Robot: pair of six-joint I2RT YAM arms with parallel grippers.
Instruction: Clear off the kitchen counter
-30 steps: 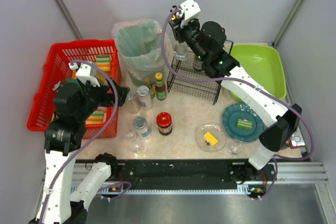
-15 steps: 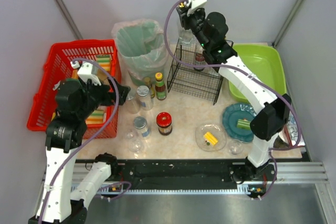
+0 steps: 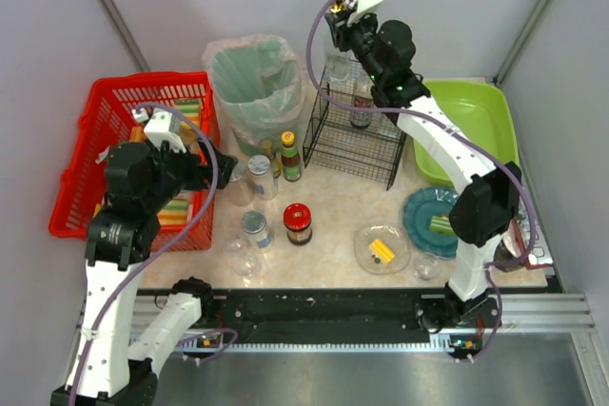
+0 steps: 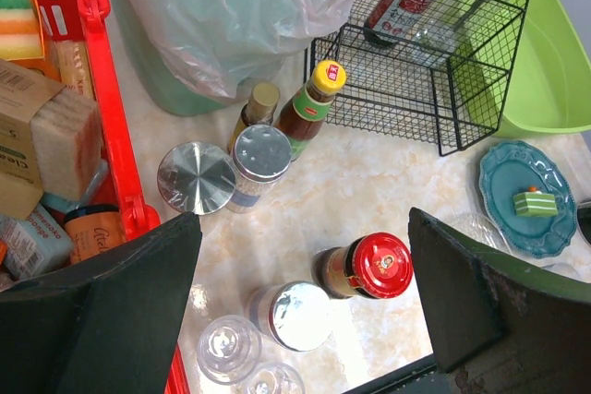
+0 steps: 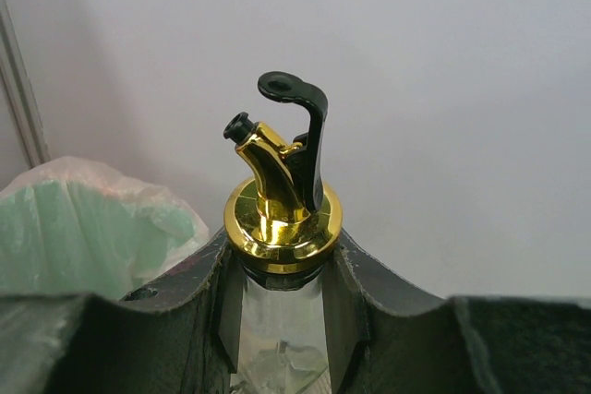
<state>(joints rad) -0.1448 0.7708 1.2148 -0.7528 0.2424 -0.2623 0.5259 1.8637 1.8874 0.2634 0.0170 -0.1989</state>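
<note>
My right gripper next lowers the clear glass bottle (image 3: 338,64) from above the black wire rack (image 3: 357,135) into the rack's back corner by the bagged bin, then opens.
The kitchen counter (image 3: 333,204) (image 4: 379,182) carries jars, bottles and dishes. My right gripper (image 3: 340,28) (image 5: 277,297) is raised above the back of the black wire rack (image 3: 357,135), shut on the neck of a clear glass bottle (image 3: 338,64) (image 5: 277,320) with a gold pourer (image 5: 277,200). My left gripper (image 3: 223,161) (image 4: 300,260) hangs open over the counter's left part, beside the red basket (image 3: 124,135). Below it stand a red-lidded jar (image 4: 369,265) (image 3: 298,223) and a silver-lidded jar (image 4: 294,313).
A bagged bin (image 3: 252,83) stands at the back, a green tub (image 3: 471,125) at the right. On the counter are a yellow-capped sauce bottle (image 3: 290,156), a steel-lidded jar (image 3: 261,176), clear glasses (image 3: 247,259), a glass bowl (image 3: 381,249) and a teal plate (image 3: 440,223).
My right gripper has come down slightly and moved back and to the right with the glass bottle, from above the rack's left part to above its back. The left arm has shifted slightly.
</note>
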